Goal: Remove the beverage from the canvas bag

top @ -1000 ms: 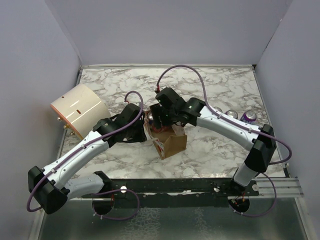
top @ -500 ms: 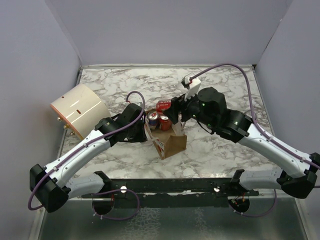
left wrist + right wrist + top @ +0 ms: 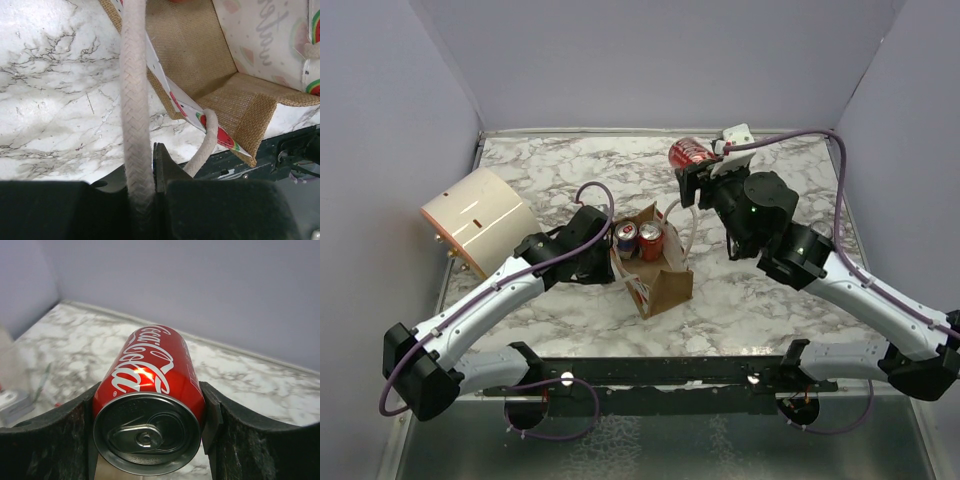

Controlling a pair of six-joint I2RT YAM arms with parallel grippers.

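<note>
The can is lying sideways, so my right gripper should next go down toward the right in the top view and tilt down over the tabletop beside the bag.
The small brown canvas bag (image 3: 665, 285) stands open at the table's middle, with two cans (image 3: 640, 240) upright inside. My left gripper (image 3: 605, 265) is shut on the bag's white rope handle (image 3: 135, 100) at the bag's left edge. The bag's burlap wall and watermelon print (image 3: 220, 135) show in the left wrist view. My right gripper (image 3: 692, 165) is shut on a red Coca-Cola can (image 3: 688, 152), held lying on its side high above the table, behind and right of the bag. In the right wrist view the can (image 3: 150, 390) sits between both fingers, lid toward the camera.
A large cream cylinder (image 3: 475, 215) lies on its side at the left. The right arm's forearm (image 3: 840, 280) crosses the table's right side. Grey walls close the back and both sides. A black rail (image 3: 720, 375) runs along the near edge.
My right gripper has lifted the red can up out of the bag and carried it back and to the right. My left gripper has kept hold of the rope handle.
</note>
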